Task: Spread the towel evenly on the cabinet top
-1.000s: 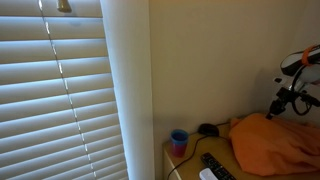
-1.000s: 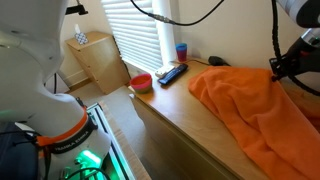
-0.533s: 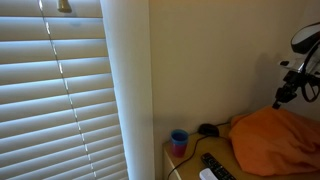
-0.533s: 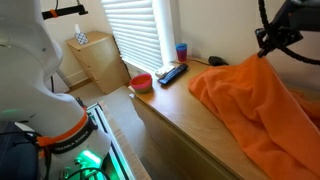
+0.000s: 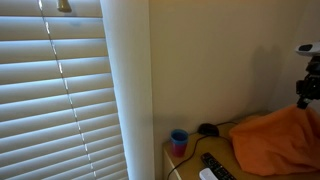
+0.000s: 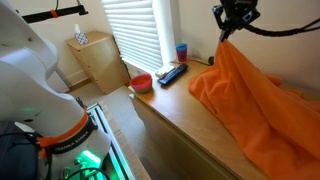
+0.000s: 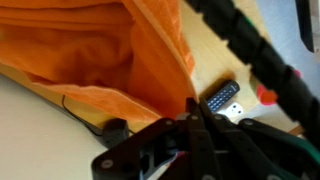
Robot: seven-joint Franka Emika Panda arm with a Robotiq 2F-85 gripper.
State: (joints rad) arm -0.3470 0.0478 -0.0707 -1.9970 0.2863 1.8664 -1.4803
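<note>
My gripper draws back with the towel's corner toward the part of the cabinet top beside the red bowl (image 7: pixel 212 60) next and releases the towel there, since it lies bare.
The orange towel (image 6: pixel 250 95) lies wrinkled over the tan cabinet top (image 6: pixel 175 95), with one corner pulled up into a peak. My gripper (image 6: pixel 232 25) is shut on that corner and holds it high above the surface. In an exterior view the gripper (image 5: pixel 307 92) is at the right edge above the towel (image 5: pixel 275 140). In the wrist view the shut fingers (image 7: pixel 193 105) pinch the towel's edge, and the cloth (image 7: pixel 90 50) hangs away from them. The far end of the towel runs out of view.
A blue cup (image 6: pixel 181 52), a black remote (image 6: pixel 172 73), a red bowl (image 6: pixel 142 81) and a small black object (image 6: pixel 214 61) sit on the cabinet top near the window blinds (image 6: pixel 135 25). A wall stands right behind the cabinet. A small wooden drawer unit (image 6: pixel 95 60) stands on the floor.
My gripper has risen and moved toward the blinds end of the cabinet with the towel corner in it. The cloth now stands up in a tall peak.
</note>
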